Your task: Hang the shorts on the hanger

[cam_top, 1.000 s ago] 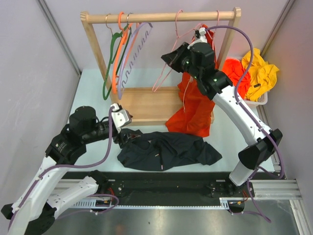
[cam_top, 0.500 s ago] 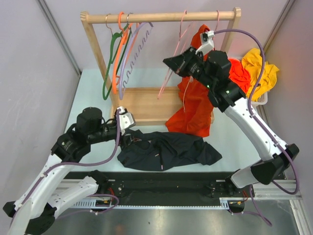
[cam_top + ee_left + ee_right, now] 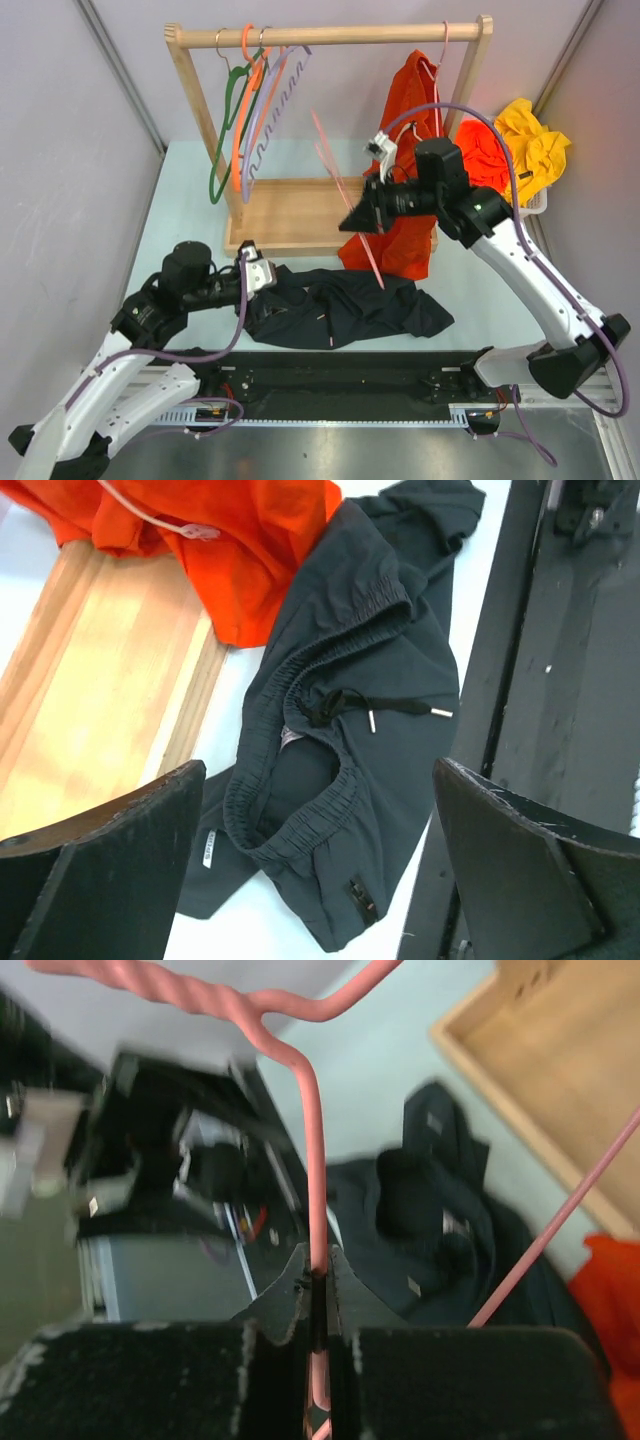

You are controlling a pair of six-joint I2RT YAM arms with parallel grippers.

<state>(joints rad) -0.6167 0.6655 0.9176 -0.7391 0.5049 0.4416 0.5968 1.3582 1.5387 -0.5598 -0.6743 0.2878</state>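
The dark shorts point(image 3: 340, 305) are lower than the gripper and further back, so the robot's right gripper should next go down and back over them, turning the pink hanger point(image 3: 335, 165) along them to let it go.
The dark shorts point(image 3: 340, 305) lie crumpled on the table near its front edge, waistband and drawstring showing in the left wrist view point(image 3: 360, 670). My left gripper point(image 3: 258, 276) hovers at their left end, open, its fingers spread wide above the waistband point(image 3: 318, 775) with nothing between them. My right gripper point(image 3: 362, 218) is shut on the thin pink hanger point(image 3: 335, 165), held off the rail and slanting down over the shorts. In the right wrist view the hanger's rod point(image 3: 310, 1140) is pinched between the closed right gripper point(image 3: 318, 1272).
The wooden rack point(image 3: 330, 35) stands at the back on its base point(image 3: 290, 215). Green, orange and lilac hangers point(image 3: 250, 110) hang at its left; orange shorts point(image 3: 405, 210) hang at the right. A yellow and an orange garment point(image 3: 535, 150) fill a white basket far right.
The right arm has taken the pink hanger off the rail and swung it down and forward over the shorts. The left gripper has stayed open and edged toward the waistband.
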